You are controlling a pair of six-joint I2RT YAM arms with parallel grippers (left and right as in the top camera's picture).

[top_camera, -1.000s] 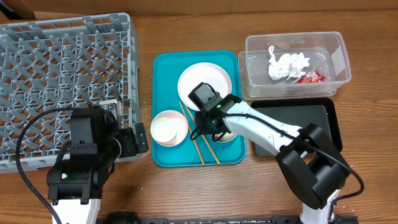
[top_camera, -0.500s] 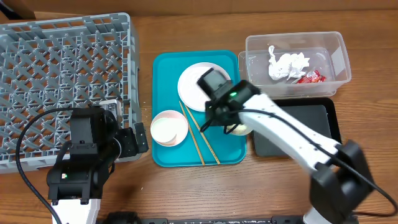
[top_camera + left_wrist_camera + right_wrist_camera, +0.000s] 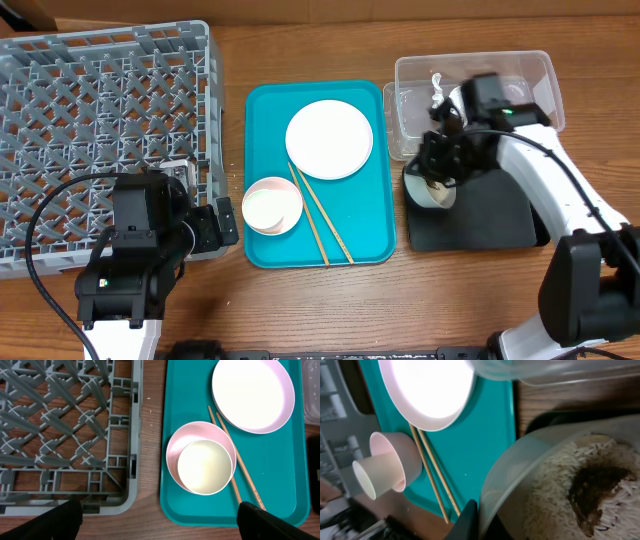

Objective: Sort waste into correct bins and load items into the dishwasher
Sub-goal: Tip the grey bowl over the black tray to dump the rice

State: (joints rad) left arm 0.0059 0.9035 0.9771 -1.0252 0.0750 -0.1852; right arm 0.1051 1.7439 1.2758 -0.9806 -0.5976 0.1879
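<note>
The right gripper first tilts over the black tray (image 3: 490, 215) next, because the bowl holds rice. Then it comes down onto the white plate (image 3: 329, 140) and releases the rim of the bowl.
My right gripper (image 3: 440, 170) is shut on the rim of the pale grey-green bowl (image 3: 430, 190) and holds it over the left end of the black tray (image 3: 490, 215). The right wrist view shows the bowl (image 3: 520, 475) holding white rice (image 3: 555, 495) and a brown bit (image 3: 595, 490). The clear tub (image 3: 410, 100) holds the white tissue (image 3: 443, 100); my arm hides the red wrapper. On the teal tray lie the white plate (image 3: 329, 140), the pink bowl (image 3: 255, 215) with the white cup (image 3: 270, 205) in it, and the chopsticks (image 3: 322, 220). My left gripper (image 3: 157, 522) is open and empty.
The grey dish rack (image 3: 100, 120) fills the left side, and its corner shows in the left wrist view (image 3: 65, 425). The teal serving tray (image 3: 265, 110) sits in the middle. My left arm rests at the rack's front right corner.
My right gripper has lifted the grey-green bowl off the teal tray and carried it right, to the black tray's left end. The left arm has not moved.
</note>
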